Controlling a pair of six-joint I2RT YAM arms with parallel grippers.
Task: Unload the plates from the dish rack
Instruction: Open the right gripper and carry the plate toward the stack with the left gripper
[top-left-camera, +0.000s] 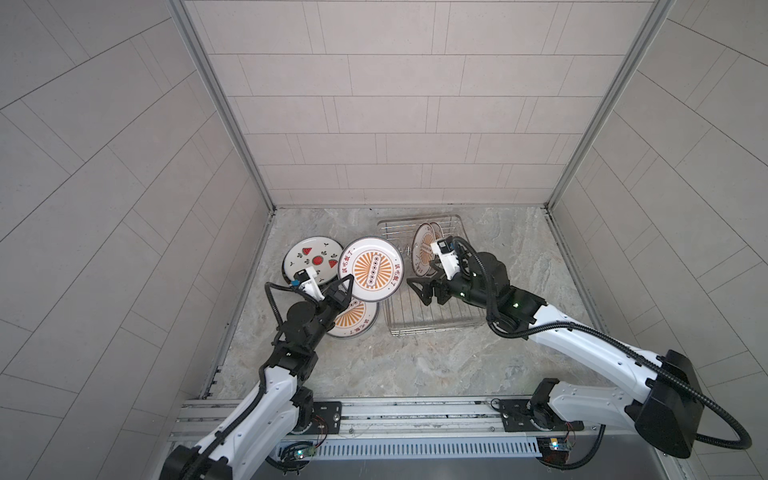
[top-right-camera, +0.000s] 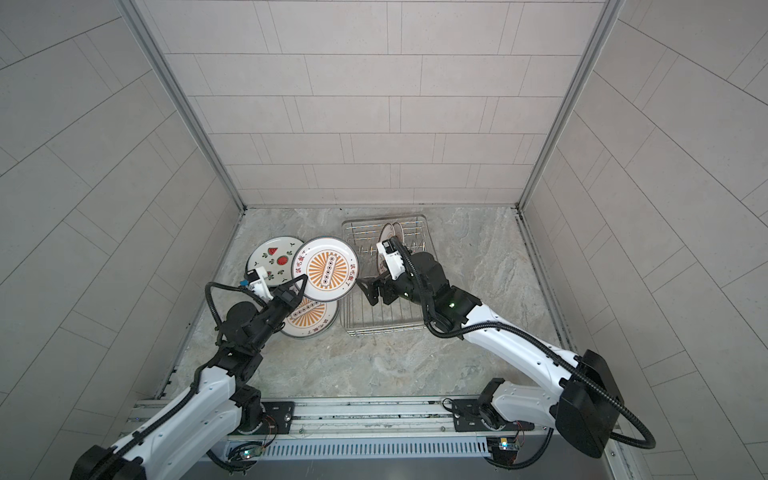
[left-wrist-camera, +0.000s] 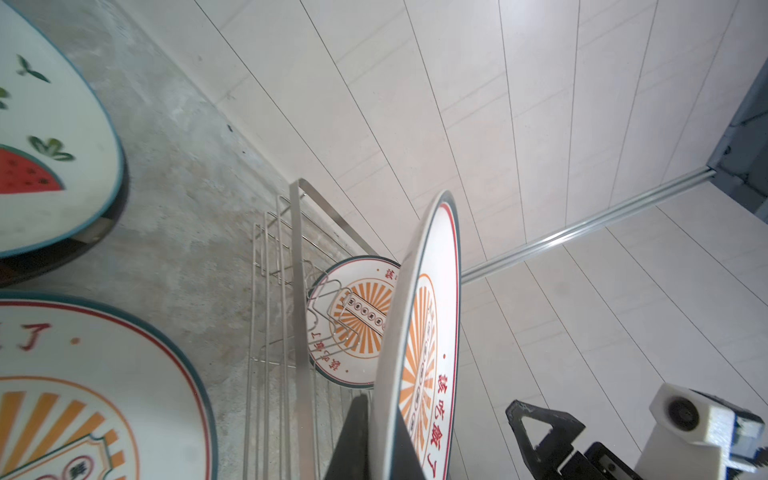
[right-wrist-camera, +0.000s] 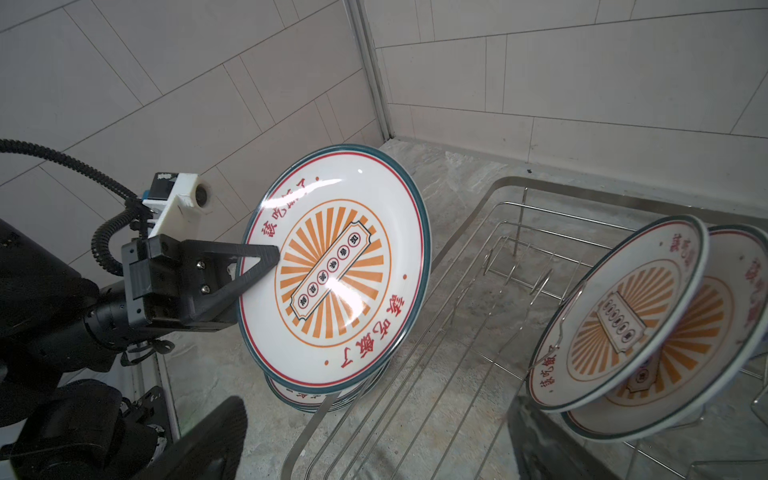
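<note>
I need to move my left gripper back and down next, put the white plate on the flat sunburst plate (top-left-camera: 352, 317) (left-wrist-camera: 88, 400) and let go of its rim, because both designs match.
My left gripper (top-left-camera: 347, 286) (left-wrist-camera: 382, 436) is shut on the rim of a white plate with an orange sunburst (top-left-camera: 372, 268) (left-wrist-camera: 419, 332) (right-wrist-camera: 332, 266). The plate hangs tilted in the air, left of the dish rack (top-left-camera: 415, 328) (right-wrist-camera: 457, 249). Under it another sunburst plate (top-left-camera: 353, 322) (left-wrist-camera: 83, 395) lies on the counter, and a watermelon plate (top-left-camera: 309, 259) (left-wrist-camera: 41, 145) lies beside that. Two sunburst plates (top-left-camera: 424, 245) (right-wrist-camera: 615, 324) stand upright among the rack's prongs at its far end. My right gripper (top-left-camera: 422, 291) (right-wrist-camera: 374, 440) hovers open over the rack's left side, holding nothing.
The silver wire rack (top-right-camera: 386, 324) sits on the marbled counter (top-left-camera: 415, 365), right of the plates that lie flat. Tiled walls (top-left-camera: 395, 124) close off the back and both sides. A metal rail (top-left-camera: 374, 415) runs along the front edge.
</note>
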